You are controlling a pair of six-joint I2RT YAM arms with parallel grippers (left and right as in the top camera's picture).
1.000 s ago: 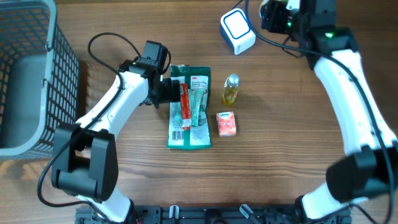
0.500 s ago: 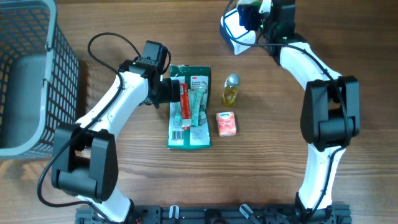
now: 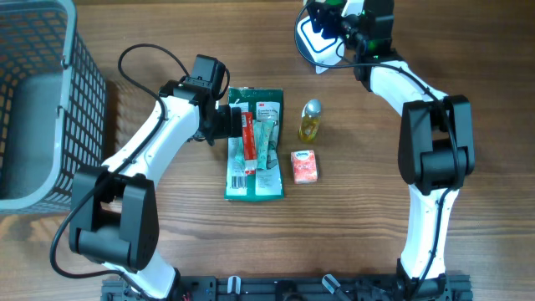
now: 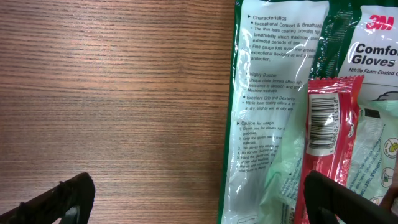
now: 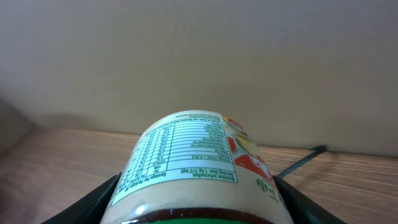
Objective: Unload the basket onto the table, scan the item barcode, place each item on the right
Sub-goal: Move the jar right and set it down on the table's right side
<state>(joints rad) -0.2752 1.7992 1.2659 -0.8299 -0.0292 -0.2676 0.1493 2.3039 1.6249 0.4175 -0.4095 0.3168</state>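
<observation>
The jar will go down onto the bare wood to the right in the overhead view, and for that my right gripper will first swing back from the scanner and tilt down.
My right gripper is shut on a round jar with a nutrition label; its dark fingers press both sides. In the overhead view the right gripper hovers at the table's far edge, just above the white scanner with a blue face. My left gripper stands open, wide, over the left edge of a green glove package. A red packet with a barcode lies on that package. One left fingertip is over bare wood, the other over the red packet.
A small yellow oil bottle and an orange tissue pack lie right of the glove package. A grey wire basket fills the far left. A black cable loops near the left arm.
The right arm has swung left along the table's far edge, bringing the jar over the scanner. The left arm and the items on the table have not moved.
</observation>
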